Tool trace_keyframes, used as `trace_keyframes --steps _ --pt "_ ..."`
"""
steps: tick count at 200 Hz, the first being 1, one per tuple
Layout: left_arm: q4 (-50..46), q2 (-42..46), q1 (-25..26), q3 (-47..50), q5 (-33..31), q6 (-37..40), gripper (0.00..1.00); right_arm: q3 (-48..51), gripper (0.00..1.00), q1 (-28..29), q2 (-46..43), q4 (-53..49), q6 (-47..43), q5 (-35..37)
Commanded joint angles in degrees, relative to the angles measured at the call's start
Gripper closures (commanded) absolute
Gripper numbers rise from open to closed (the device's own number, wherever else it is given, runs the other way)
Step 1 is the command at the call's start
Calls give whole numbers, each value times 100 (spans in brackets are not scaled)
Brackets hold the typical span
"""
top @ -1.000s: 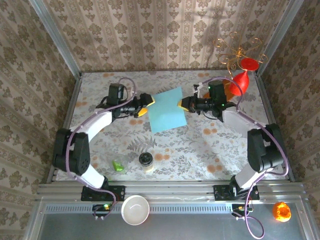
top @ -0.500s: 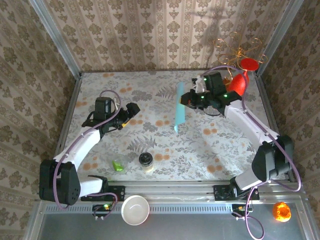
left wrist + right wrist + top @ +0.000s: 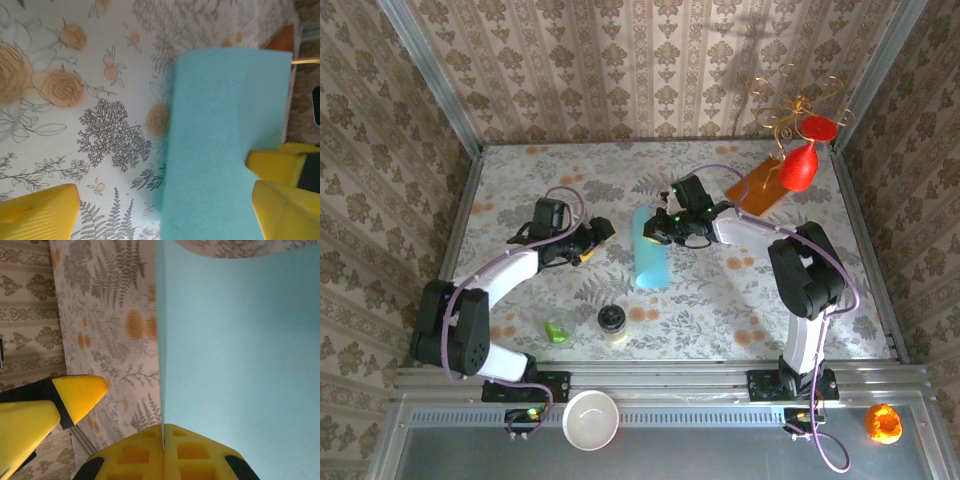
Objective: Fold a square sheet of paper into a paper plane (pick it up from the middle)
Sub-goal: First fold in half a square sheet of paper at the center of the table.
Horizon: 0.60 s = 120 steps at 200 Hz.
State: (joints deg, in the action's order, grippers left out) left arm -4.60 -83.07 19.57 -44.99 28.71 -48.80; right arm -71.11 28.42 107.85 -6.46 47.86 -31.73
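Note:
I will lower my right gripper toward the table, then release the fold's middle, because the paper still hangs from its fingers.
The square sheet of paper (image 3: 651, 250) is light blue and hangs almost edge-on over the middle of the table, so it looks like a narrow strip from above. My right gripper (image 3: 661, 227) is shut on its upper edge; in the right wrist view the yellow fingers (image 3: 135, 455) pinch the paper's (image 3: 240, 350) edge. My left gripper (image 3: 602, 237) stands open just left of the sheet, apart from it. In the left wrist view the paper (image 3: 220, 145) hangs ahead of the open left gripper (image 3: 167, 212), its wide-set fingers (image 3: 42, 212) touching nothing.
An orange-brown sheet (image 3: 758, 187) lies at the back right by a red vase (image 3: 801, 163) and a wire ornament (image 3: 800, 100). A small green object (image 3: 557, 330) and a jar (image 3: 611, 322) sit near the front. A white bowl (image 3: 590, 418) rests off the table's front edge.
The right gripper carried the paper left and nearer, turning it from flat to edge-on. The left gripper left the sheet, pulled back left, then came right toward it again.

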Motion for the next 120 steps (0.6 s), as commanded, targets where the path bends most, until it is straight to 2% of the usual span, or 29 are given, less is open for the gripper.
trace_keyframes --steps 1,38,51,120 --pt "86 -355 285 -199 66 54 13 261 99 -129 189 777 331 -221" --pt "-136 -1053 615 -692 -39 177 24 605 98 -350 400 931 240 -347" --pt "-219 -1277 882 -851 -180 212 26 563 98 -394 477 862 129 -417" --pt "-754 -2102 1162 -1648 -555 314 37 260 95 -474 857 754 -92 -865"
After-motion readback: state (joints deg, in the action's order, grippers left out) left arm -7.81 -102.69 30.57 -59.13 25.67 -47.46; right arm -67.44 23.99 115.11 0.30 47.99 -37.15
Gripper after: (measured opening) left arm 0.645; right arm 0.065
